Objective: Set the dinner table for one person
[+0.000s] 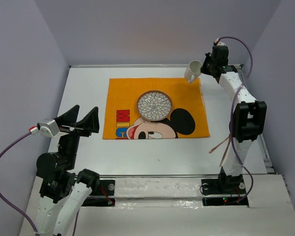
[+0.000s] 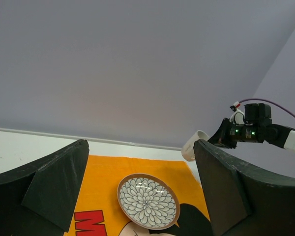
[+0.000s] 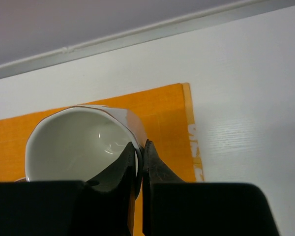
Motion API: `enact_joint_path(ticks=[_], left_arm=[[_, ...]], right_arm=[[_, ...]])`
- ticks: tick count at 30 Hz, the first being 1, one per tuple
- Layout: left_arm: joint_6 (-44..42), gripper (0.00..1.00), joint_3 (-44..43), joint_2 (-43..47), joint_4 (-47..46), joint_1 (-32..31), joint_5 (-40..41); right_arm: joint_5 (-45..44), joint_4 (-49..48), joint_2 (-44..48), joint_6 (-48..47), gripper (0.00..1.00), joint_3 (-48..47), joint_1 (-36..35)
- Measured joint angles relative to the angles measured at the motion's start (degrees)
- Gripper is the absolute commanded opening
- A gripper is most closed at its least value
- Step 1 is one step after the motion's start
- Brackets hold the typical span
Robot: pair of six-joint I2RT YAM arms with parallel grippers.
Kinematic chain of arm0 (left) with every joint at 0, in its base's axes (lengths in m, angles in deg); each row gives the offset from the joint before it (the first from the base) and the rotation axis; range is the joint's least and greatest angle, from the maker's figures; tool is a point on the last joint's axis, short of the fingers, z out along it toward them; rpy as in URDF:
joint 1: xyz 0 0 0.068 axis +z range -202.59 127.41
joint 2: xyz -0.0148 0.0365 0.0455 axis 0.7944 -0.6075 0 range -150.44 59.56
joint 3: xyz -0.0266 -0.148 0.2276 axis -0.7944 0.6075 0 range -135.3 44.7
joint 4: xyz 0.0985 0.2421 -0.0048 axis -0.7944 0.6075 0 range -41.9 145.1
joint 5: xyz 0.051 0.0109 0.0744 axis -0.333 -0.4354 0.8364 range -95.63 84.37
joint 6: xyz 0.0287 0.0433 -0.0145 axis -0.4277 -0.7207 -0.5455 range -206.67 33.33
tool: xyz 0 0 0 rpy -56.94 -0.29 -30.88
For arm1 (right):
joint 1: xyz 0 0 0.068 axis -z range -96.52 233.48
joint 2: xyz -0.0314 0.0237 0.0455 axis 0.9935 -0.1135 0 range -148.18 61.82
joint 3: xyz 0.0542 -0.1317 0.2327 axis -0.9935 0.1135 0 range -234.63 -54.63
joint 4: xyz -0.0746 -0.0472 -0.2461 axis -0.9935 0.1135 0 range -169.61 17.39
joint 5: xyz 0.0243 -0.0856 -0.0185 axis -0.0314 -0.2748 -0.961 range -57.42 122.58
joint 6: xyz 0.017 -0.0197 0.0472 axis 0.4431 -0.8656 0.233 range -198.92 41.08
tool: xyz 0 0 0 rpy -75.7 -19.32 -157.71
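Note:
I should move my right gripper down next and tip the white cup (image 1: 192, 71) (image 3: 78, 147) upright onto the mat's far corner below it. Then I should let go of the cup's rim, as that corner of the mat is still bare.
The white dinner table (image 1: 152, 152) carries an orange Mickey Mouse mat (image 1: 123, 88). A patterned plate (image 1: 154, 105) with a brown rim lies on the mat; it also shows in the left wrist view (image 2: 148, 200). My right gripper (image 1: 203, 68) is shut on the rim of a white cup (image 1: 192, 71), one finger inside and one outside, holding it tilted above the mat's far right corner. The cup (image 3: 78, 147) takes up the left part of the right wrist view. My left gripper (image 1: 83, 124) is open and empty over the table's left side, pointing toward the mat.
A thin stick-like item (image 1: 220, 144) lies on the table by the right arm's base. The back wall edge (image 1: 137, 66) bounds the far side. A metal rail (image 1: 152, 175) runs along the near edge.

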Motion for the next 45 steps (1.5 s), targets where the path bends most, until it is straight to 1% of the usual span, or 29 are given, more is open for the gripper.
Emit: enact_joint_path(ticks=[5, 9, 19, 28, 29, 31, 32, 33, 34, 35, 36, 37, 38, 41, 43, 44, 45], left_arm=[[0.0, 0.99, 0.0, 0.0, 0.0, 0.0, 0.09], [0.0, 0.99, 0.0, 0.0, 0.0, 0.0, 0.17], [0.0, 0.99, 0.0, 0.0, 0.0, 0.0, 0.17], [0.0, 0.99, 0.0, 0.0, 0.0, 0.0, 0.15], [0.0, 0.99, 0.0, 0.0, 0.0, 0.0, 0.15], [0.0, 0.99, 0.0, 0.0, 0.0, 0.0, 0.15], [0.0, 0.99, 0.0, 0.0, 0.0, 0.0, 0.15], [0.0, 0.99, 0.0, 0.0, 0.0, 0.0, 0.15], [0.0, 0.99, 0.0, 0.0, 0.0, 0.0, 0.13], [0.0, 0.99, 0.0, -0.02, 0.0, 0.0, 0.13], [-0.02, 0.99, 0.0, -0.02, 0.0, 0.0, 0.11], [0.0, 0.99, 0.0, -0.02, 0.0, 0.0, 0.09], [0.0, 0.99, 0.0, -0.02, 0.0, 0.0, 0.04], [0.0, 0.99, 0.0, -0.02, -0.02, 0.0, -0.07], [0.0, 0.99, 0.0, -0.02, -0.02, 0.0, -0.09], [0.0, 0.99, 0.0, 0.0, -0.02, 0.0, -0.11], [0.0, 0.99, 0.0, 0.0, -0.02, -0.02, -0.15]], right_arm=[[-0.66, 3.85, -6.99, -1.31, 0.0, -4.11, -0.07], [-0.94, 7.39, -10.56, -2.27, 0.0, -5.73, 0.2], [-1.42, 9.55, -12.59, -3.32, 0.0, -8.57, 0.26], [-1.95, 10.49, -16.63, -3.56, 0.01, -14.67, 0.15], [-1.97, 10.45, -17.33, -3.54, 0.04, -14.93, 0.15], [-2.03, 10.54, -17.97, -3.56, 0.14, -15.23, 0.15], [-2.01, 10.62, -17.99, -3.54, 0.25, -15.32, 0.17], [-2.01, 10.88, -17.99, -3.5, 0.3, -15.45, 0.17], [-1.92, 11.21, -18.01, -3.41, 0.46, -15.58, 0.17], [-1.81, 11.23, -18.03, -3.69, 0.46, -15.63, 0.15], [-1.7, 11.23, -18.03, -3.65, 0.59, -16.0, 0.17], [-1.66, 11.19, -18.03, -3.04, 0.65, -16.48, 0.15], [-1.57, 11.17, -18.03, -3.26, 0.73, -17.0, 0.15], [-1.42, 10.84, -17.49, -2.8, 0.82, -17.66, 0.15], [-1.36, 11.08, -16.24, -2.43, 0.82, -17.4, 0.15], [-1.38, 11.04, -14.58, -1.9, 0.78, -16.17, 0.15], [-1.6, 10.97, -12.39, -1.46, 0.77, -14.36, 0.15]])
